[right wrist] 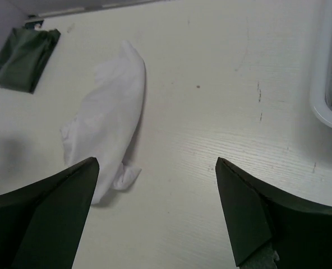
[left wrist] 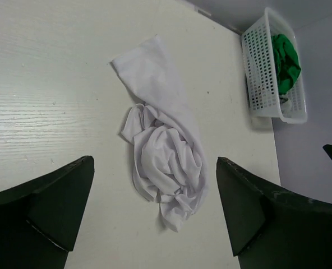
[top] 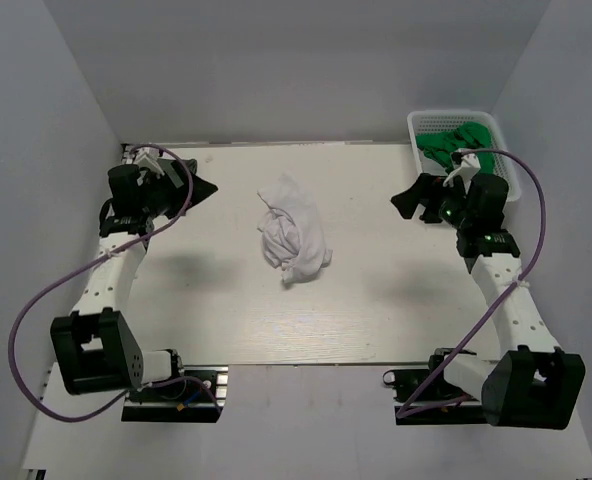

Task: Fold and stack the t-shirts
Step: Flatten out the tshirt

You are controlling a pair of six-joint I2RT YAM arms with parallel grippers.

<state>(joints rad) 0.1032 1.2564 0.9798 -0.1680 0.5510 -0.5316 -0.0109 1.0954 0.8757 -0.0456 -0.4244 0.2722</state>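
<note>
The white shirt's closest far corner (top: 263,193) (left wrist: 116,63) lies flat beyond the crumpled folds, so my left gripper needs to go down to the right in the top view onto it next.
The white t-shirt (top: 294,230) lies crumpled in a heap in the middle of the table. It also shows in the left wrist view (left wrist: 163,145) and the right wrist view (right wrist: 107,112). The dark grey-green t-shirt (right wrist: 23,51) lies folded at the table's far left corner in the right wrist view; in the top view the left arm hides it. My left gripper (top: 201,188) is open and empty, left of the white shirt and pointed at it (left wrist: 155,162). My right gripper (top: 408,203) is open and empty, to its right (right wrist: 156,162).
A white plastic basket (top: 413,122) stands at the back right corner and holds bright green cloth (top: 456,142). It also shows in the left wrist view (left wrist: 261,67). Grey walls close the table at the back and sides.
</note>
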